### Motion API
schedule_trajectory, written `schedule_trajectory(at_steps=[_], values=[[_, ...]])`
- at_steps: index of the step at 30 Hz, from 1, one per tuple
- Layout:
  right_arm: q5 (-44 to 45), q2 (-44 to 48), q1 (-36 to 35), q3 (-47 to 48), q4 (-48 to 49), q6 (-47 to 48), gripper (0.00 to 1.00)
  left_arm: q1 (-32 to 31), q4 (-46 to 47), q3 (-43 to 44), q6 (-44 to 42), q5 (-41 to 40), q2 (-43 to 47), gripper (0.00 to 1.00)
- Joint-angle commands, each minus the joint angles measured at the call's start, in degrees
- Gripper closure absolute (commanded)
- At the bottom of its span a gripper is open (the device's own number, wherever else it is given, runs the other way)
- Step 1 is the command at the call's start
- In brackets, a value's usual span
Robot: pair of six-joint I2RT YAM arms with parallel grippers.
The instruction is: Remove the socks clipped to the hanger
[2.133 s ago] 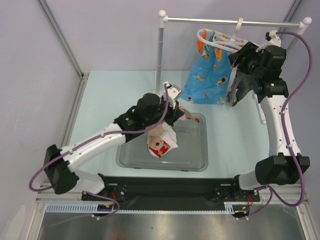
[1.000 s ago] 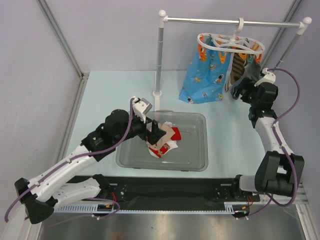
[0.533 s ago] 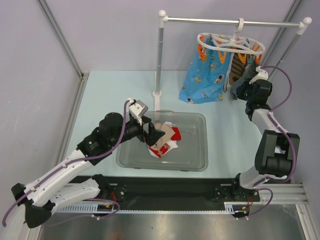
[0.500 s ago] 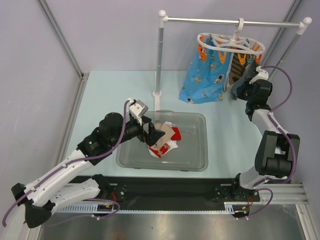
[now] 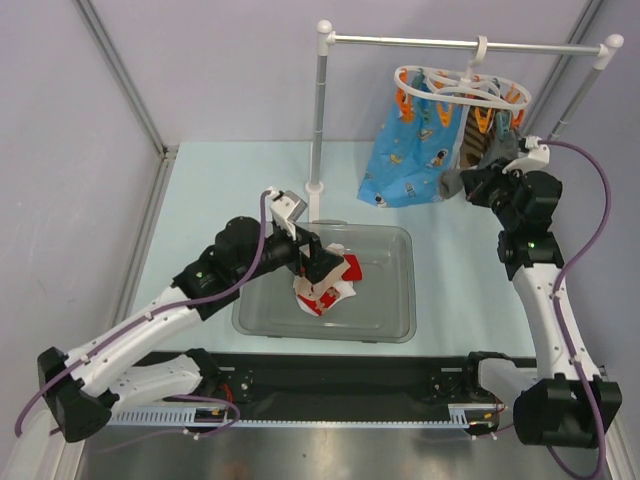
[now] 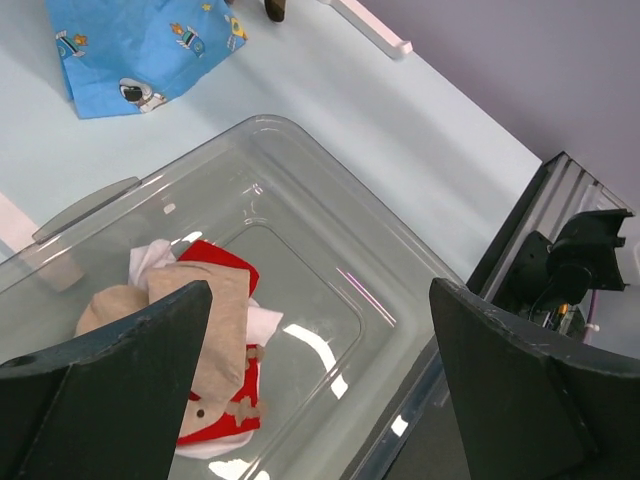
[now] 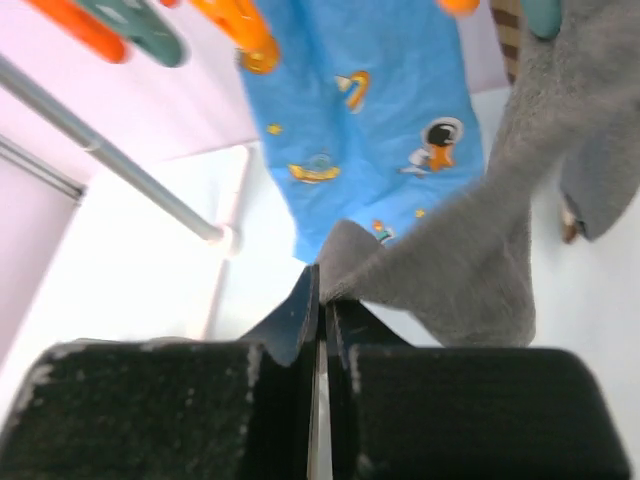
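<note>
The grey sock's lower tip point(image 5: 449, 184) pokes free beside my right gripper, so my left gripper moves outward from over the tray point(image 5: 392, 330) onto that tip next.
The white oval hanger point(image 5: 462, 84) with orange pegs point(image 7: 245, 35) hangs from the rail at the back right. Clipped to it are a blue cartoon-print cloth point(image 5: 410, 160), a brown striped sock point(image 5: 471, 138) and a grey sock point(image 7: 480, 250). My right gripper point(image 5: 470, 182) is shut on the lower edge of the grey sock, which stretches taut up to its peg. My left gripper point(image 5: 318, 262) hangs open and empty over the clear tray point(image 5: 392, 330). In the tray lie a beige sock point(image 6: 215, 320) and a white-and-red sock point(image 6: 220, 425).
The white-and-metal rail stand point(image 5: 320, 110) rises just behind the tray, its post left of the blue cloth. The right post's foot point(image 6: 375, 28) lies on the pale table. The black base rail point(image 5: 340, 375) runs along the near edge.
My right gripper closed on the grey sock's lower edge and drew it toward the front. The left gripper opened, shifting left above the tray.
</note>
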State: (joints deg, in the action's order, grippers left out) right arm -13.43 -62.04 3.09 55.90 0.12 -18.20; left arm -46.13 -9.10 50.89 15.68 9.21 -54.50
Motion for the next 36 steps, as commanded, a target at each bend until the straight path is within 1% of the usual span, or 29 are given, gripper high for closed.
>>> schedule_trajectory(at_steps=[1, 3, 7, 11, 14, 21, 27, 31, 33, 34, 35, 36], values=[[-4.93, 2.80, -1.07, 1.58, -8.20, -5.18, 1.00, -0.01, 6.19, 3.85, 2.95, 0.89, -2.62, 0.04], [-7.83, 4.38, -2.03, 2.28, -10.39, -7.11, 1.00, -0.28, 8.56, 5.35, 2.08, 0.72, -5.51, 0.04], [-9.68, 6.49, -5.29, 3.95, -13.30, -8.52, 1.00, -0.89, 10.77, 13.15, -0.47, 1.77, -12.20, 0.05], [-16.43, 7.81, -5.64, 4.57, -12.34, -12.73, 1.00, -2.12, 12.96, 18.71, -3.37, 2.21, -18.70, 0.04], [-18.99, 8.34, -5.64, 5.62, -12.42, -14.41, 1.00, -2.82, 16.39, 21.78, -4.87, 3.61, -23.10, 0.04], [-21.72, 8.69, -5.73, 6.33, -10.32, -16.78, 1.00, -5.28, 21.32, 28.90, -10.14, 5.90, -33.12, 0.02], [-22.51, 8.78, -5.73, 6.15, -9.61, -18.36, 1.00, -6.43, 20.09, 34.71, -11.02, 6.08, -39.88, 0.03], [-24.18, 8.87, -5.64, 5.36, -8.12, -20.21, 1.00, -6.69, 20.97, 36.99, -11.29, 6.34, -42.52, 0.06], [-24.27, 8.95, -5.64, 5.36, -7.86, -20.82, 1.00, -6.69, 20.62, 37.96, -11.37, 7.22, -43.41, 0.14], [-24.01, 9.04, -5.73, 5.45, -7.94, -20.74, 1.00, -6.78, 20.36, 38.75, -11.38, 8.09, -44.19, 0.27], [-23.58, 9.13, -5.64, 5.62, -8.73, -20.65, 1.00, -6.87, 20.44, 38.84, -11.20, 8.36, -44.29, 0.36], [-23.22, 9.30, -5.73, 5.71, -9.26, -20.22, 0.98, -6.96, 20.62, 38.84, -11.11, 8.37, -44.46, 0.57]])
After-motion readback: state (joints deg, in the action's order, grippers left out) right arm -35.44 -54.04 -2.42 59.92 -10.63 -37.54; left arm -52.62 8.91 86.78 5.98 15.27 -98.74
